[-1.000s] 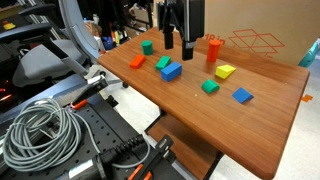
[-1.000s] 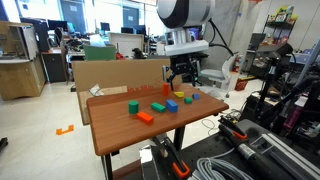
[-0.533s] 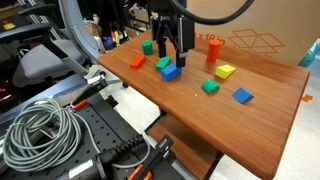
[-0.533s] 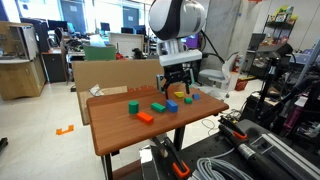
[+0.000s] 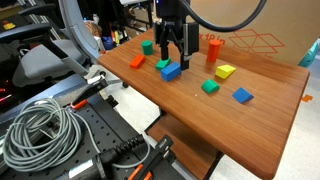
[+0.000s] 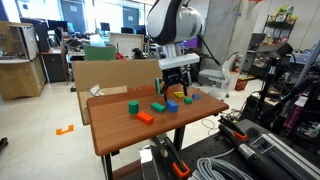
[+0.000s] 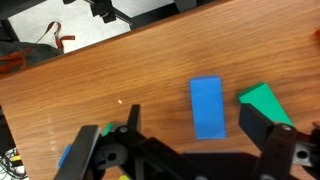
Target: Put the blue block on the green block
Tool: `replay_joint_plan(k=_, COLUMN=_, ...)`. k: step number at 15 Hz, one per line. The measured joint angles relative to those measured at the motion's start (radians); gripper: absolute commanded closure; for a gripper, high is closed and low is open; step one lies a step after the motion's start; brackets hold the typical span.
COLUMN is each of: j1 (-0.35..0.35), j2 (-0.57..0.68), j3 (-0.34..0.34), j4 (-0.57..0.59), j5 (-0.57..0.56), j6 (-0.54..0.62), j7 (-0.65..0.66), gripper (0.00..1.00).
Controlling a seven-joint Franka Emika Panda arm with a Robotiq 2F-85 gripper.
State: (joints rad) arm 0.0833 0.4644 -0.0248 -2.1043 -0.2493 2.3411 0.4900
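Observation:
The open fingers of my gripper are already on both sides of the deep-blue block's near end, so I will lower them over that end and close on its sides.
The deep-blue block (image 5: 170, 70) lies on the wooden table (image 5: 260, 125); it also shows in the other exterior view (image 6: 172, 105) and in the wrist view (image 7: 207, 107). The dark-green upright cylinder (image 5: 146, 46) stands apart at the table's far end, also seen in an exterior view (image 6: 132, 108); it is out of the wrist view. My gripper (image 5: 172, 52) is open and empty, hanging just above the blue block (image 6: 176, 88). In the wrist view the fingers (image 7: 192, 130) straddle the near end of the blue block without touching it.
A bright green flat block (image 5: 163, 62) lies right beside the blue block (image 7: 265, 100). An orange block (image 5: 137, 61), an orange upright piece (image 5: 212, 48), a yellow block (image 5: 225, 72), another green block (image 5: 210, 87) and a lighter blue block (image 5: 242, 96) are spread over the table.
My gripper has come lower over the blue block. It stays open. The blocks have not moved.

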Motion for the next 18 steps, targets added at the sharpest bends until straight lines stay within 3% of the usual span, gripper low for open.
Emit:
replay_joint_plan(k=1, j1=0.0, j2=0.007, j3=0.0, j4=0.005, j5=0.0, j6=0.0, j7=-0.006, gripper=0.0)
replay_joint_plan(k=2, j1=0.001, j2=0.015, j3=0.0, j4=0.011, j5=0.0, j6=0.0, j7=-0.012, gripper=0.22)
replay_joint_plan(k=11, j1=0.003, j2=0.072, j3=-0.008, j4=0.057, j5=0.0, j6=0.0, j7=-0.027, gripper=0.88)
replay_joint_plan(k=18, j1=0.012, j2=0.066, j3=-0.021, j4=0.076, j5=0.004, j6=0.018, j7=-0.019, gripper=0.9)
